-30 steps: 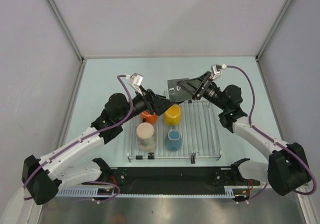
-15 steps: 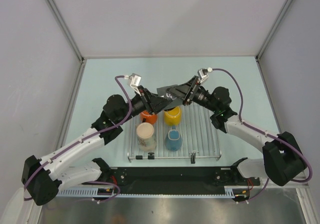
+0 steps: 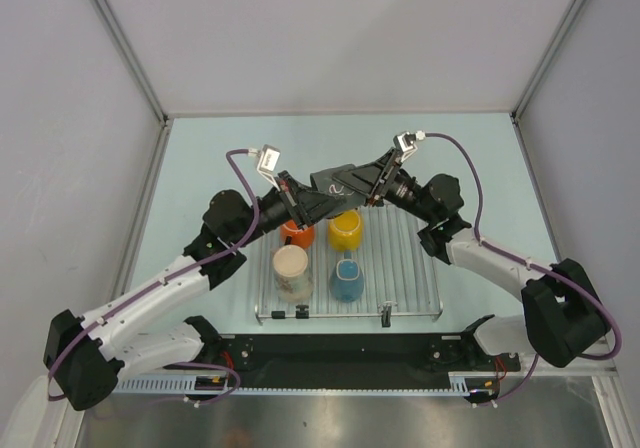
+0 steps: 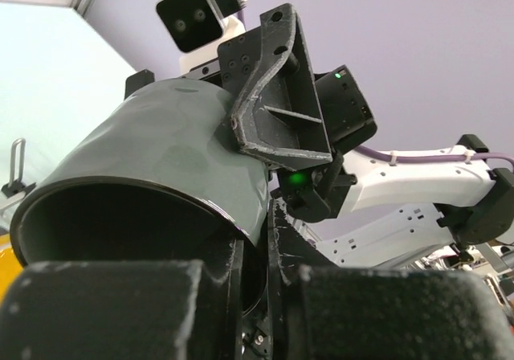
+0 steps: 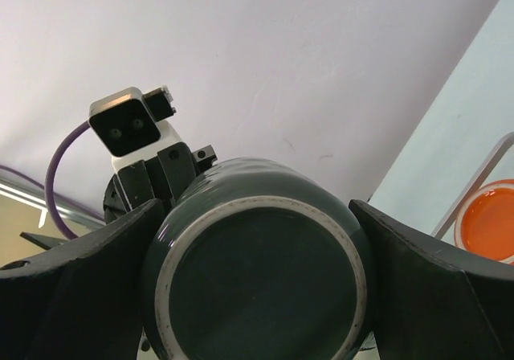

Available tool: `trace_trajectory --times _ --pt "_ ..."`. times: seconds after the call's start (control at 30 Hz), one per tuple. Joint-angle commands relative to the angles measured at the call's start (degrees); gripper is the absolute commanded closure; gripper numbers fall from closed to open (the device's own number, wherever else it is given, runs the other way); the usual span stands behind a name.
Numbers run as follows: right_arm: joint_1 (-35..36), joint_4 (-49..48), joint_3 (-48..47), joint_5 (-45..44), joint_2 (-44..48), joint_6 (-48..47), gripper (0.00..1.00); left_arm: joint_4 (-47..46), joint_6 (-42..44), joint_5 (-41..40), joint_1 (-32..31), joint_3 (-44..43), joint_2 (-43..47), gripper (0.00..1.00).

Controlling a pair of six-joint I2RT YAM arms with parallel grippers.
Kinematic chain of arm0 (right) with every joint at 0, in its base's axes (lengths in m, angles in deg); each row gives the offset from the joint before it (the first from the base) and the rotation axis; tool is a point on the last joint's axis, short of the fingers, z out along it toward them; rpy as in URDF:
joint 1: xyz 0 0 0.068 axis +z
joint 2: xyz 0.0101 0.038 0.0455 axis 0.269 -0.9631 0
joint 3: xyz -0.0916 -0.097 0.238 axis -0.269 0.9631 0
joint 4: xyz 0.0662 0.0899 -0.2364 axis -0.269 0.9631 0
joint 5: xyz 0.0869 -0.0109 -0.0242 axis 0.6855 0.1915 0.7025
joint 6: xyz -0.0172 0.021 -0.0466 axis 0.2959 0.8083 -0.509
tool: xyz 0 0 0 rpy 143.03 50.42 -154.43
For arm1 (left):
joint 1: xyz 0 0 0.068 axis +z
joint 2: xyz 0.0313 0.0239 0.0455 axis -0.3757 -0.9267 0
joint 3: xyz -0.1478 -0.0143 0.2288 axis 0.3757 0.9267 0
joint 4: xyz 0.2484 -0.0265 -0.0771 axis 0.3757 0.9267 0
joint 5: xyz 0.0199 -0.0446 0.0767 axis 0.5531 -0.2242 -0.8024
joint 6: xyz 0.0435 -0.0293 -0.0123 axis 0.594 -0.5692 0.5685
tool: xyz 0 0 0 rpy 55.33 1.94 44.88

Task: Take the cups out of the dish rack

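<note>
The tabletop to the left of the rack is bare, so my left gripper will next swing to the left in the top view and down to release the cup upright.
A dark grey-green cup [image 3: 335, 181] hangs on its side above the back of the dish rack [image 3: 410, 258], held between both arms. My right gripper [image 3: 352, 182] clasps its body, one finger on each side, and its base [image 5: 257, 272] faces the right wrist camera. My left gripper [image 3: 318, 201] is shut on the rim [image 4: 161, 207], one finger inside the cup and one outside. On the rack stand an orange cup [image 3: 296, 232], a yellow cup [image 3: 345, 230], a cream cup [image 3: 291, 271] and a blue cup [image 3: 346, 280].
The rack sits at the near middle of the pale green table [image 3: 200, 168], with its right half bare. Grey walls close in the back and both sides. The arm bases and a black rail [image 3: 340, 353] run along the near edge.
The right arm carried the dark cup leftward to the left gripper. The left gripper's fingers closed on the cup's rim.
</note>
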Motion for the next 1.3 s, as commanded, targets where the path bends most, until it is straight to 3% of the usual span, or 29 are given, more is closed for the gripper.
trace_trajectory --times 0.0,0.17,0.63,0.97,1.1,1.27 --pt "0.45 4.43 -2.56 -0.28 2.11 -4.12 0.38 7.95 5.50 -2.74 -0.35 -3.78 -0.17 1.00" --pt "-1.57 7.53 -2.12 -0.46 5.53 -5.45 0.01 15.68 8.23 -4.85 -0.35 -8.10 0.19 1.00" --pt "-9.21 13.42 0.42 -1.43 10.28 -3.86 0.00 27.29 12.89 -11.62 0.18 -14.43 3.70 1.00" --pt "-13.35 15.34 0.17 -0.46 12.13 -2.89 0.00 29.93 13.50 -12.93 2.90 -15.83 5.99 1.00" --pt "-13.44 27.80 -3.17 -4.76 15.90 -10.34 0.00 39.30 16.57 -18.63 5.80 -20.66 5.03 1.00" --pt "-13.27 53.64 -12.03 -16.79 19.34 -24.67 0.00 55.47 19.21 -31.29 9.57 -32.34 -1.81 1.00"
